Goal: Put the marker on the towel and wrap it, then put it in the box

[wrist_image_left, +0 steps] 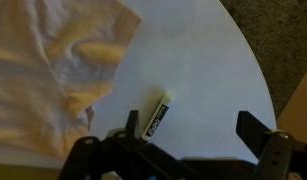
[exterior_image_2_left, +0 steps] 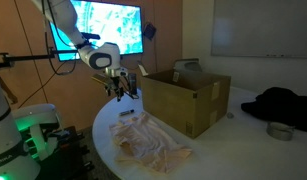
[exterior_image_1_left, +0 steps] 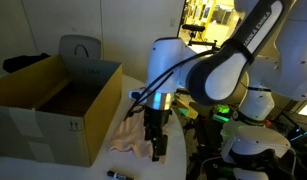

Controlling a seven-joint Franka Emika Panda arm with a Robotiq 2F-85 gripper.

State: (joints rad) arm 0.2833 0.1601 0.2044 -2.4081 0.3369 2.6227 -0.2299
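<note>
My gripper needs to shift left in the wrist view next and go down around the black label (exterior_image_1_left: pixel 120 175) (wrist_image_left: pixel 155 120), since the marker lies below it on that side.
The marker (wrist_image_left: pixel 158 115), white with a black label, lies on the white table just right of the towel, close to my left finger in the wrist view. It also shows as a small dark stick near the table's front edge in an exterior view (exterior_image_1_left: pixel 118 174). The crumpled cream towel (wrist_image_left: pixel 48 65) lies on the table in both exterior views (exterior_image_1_left: pixel 131 137) (exterior_image_2_left: pixel 148 142). The open cardboard box (exterior_image_1_left: pixel 53 105) (exterior_image_2_left: pixel 188 95) stands beside the towel. My gripper (wrist_image_left: pixel 193 128) (exterior_image_1_left: pixel 156 142) (exterior_image_2_left: pixel 121 92) is open and empty, hovering above the marker.
The round table's edge (wrist_image_left: pixel 255 75) curves close to the right of the marker, with floor beyond. A black cloth (exterior_image_2_left: pixel 283 102) and a small round tin (exterior_image_2_left: pixel 281 130) lie past the box. A grey chair (exterior_image_1_left: pixel 80 48) stands behind the box.
</note>
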